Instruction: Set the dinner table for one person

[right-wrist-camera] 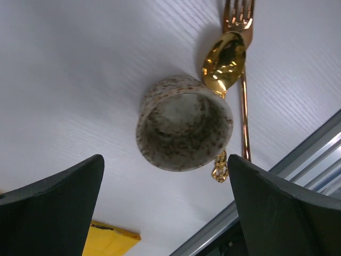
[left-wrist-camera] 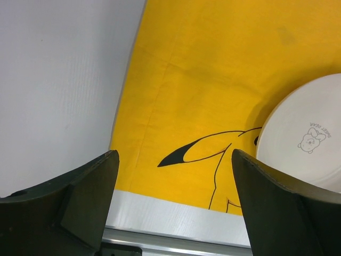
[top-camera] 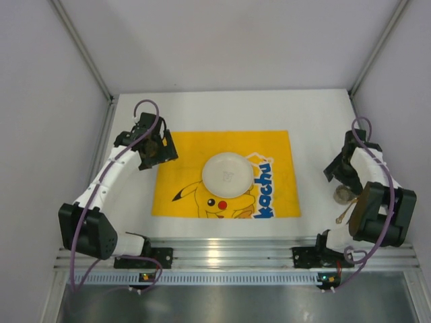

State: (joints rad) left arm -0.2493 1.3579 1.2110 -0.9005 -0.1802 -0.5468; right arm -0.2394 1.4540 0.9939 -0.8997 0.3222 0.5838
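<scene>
My right gripper lowers over the speckled cup [top-camera: 344,194] [right-wrist-camera: 184,130] next, its fingers passing down either side, because their open gap is wider than the round cup.
The white dinner table [top-camera: 316,114] carries a yellow Pikachu-print cloth [top-camera: 195,145] with a white plate [top-camera: 227,174] on its middle. The plate also shows at the right edge of the left wrist view [left-wrist-camera: 306,141]. A speckled cup [right-wrist-camera: 184,130] stands on the table at the right, with a gold spoon [right-wrist-camera: 224,61] and a gold fork [right-wrist-camera: 242,21] beside it. My left gripper [left-wrist-camera: 173,202] is open and empty above the cloth's left edge [left-wrist-camera: 213,69]. My right gripper [right-wrist-camera: 165,208] is open and empty just above the cup.
Aluminium rails [top-camera: 222,256] run along the near edge by the arm bases. Grey walls close in the table on the left, right and far sides. The cup [top-camera: 345,195] sits close under the right arm, near the table's right edge.
</scene>
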